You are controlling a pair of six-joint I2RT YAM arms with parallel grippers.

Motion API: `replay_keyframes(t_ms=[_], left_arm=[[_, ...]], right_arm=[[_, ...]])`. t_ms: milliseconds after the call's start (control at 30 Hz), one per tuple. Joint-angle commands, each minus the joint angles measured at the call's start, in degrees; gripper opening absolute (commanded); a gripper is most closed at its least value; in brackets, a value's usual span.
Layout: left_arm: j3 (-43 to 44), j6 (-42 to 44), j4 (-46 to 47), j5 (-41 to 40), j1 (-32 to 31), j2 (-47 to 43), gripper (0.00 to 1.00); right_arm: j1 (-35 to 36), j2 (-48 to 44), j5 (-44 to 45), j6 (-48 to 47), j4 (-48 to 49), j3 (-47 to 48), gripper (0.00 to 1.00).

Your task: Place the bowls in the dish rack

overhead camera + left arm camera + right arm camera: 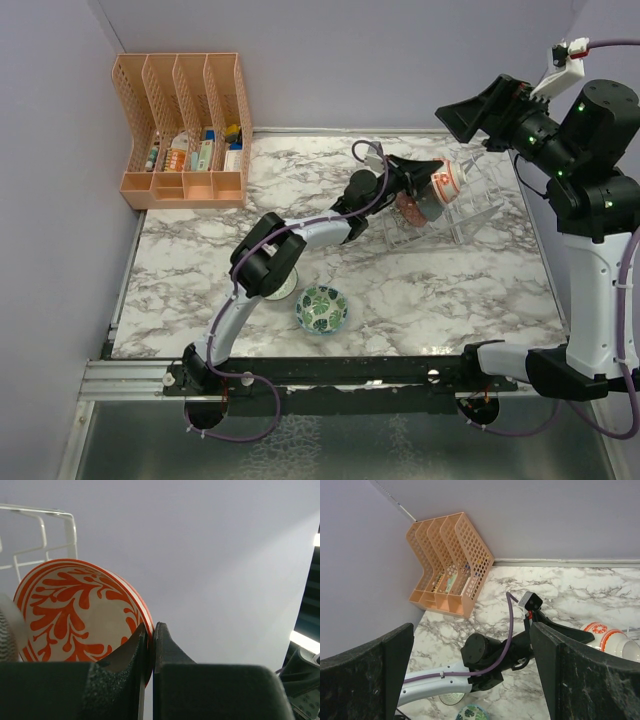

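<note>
My left gripper carries the orange-red bowl down beside the bowls in the rack next, then I release the bowl's rim.
My left gripper (440,182) is shut on the rim of the orange-red bowl (449,178) and holds it tilted on edge over the white wire dish rack (470,215). In the left wrist view the jaws (151,630) pinch that bowl's rim (75,610), with rack wires (45,535) behind it. Two bowls (415,207) stand in the rack's left end, partly hidden by the gripper. The green-blue leaf bowl (321,309) sits on the table at the front. A pale bowl (283,290) lies mostly hidden under the left arm. My right gripper (462,118) is open and empty, raised high above the rack (470,630).
The orange file organiser (185,130) stands at the back left corner against the wall and also shows in the right wrist view (450,565). The left arm (300,235) stretches diagonally across the marble table (480,290). Walls close in on the left and back.
</note>
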Motion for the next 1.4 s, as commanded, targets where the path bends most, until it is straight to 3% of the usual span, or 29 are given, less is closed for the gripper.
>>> replay_keyframes(t_ms=[0,900,1367], left_arm=[[3.3,-1.7,4.7,-1.2,-0.7,1.0,0.0],[6.6,-3.7,-3.5,0.3,-0.9,4.9,0.0],[10.2,-2.6,-16.3,3.9,-0.6,4.6,0.12]], right_arm=[[-0.4,-0.7,0.3,-1.3,-0.6,-0.5,1.0],[-0.4,-0.9,0.0,-2.4,-1.1,-1.8,0.99],[-0.4,-0.9,0.0,-2.8,-1.2,-2.6,1.0]])
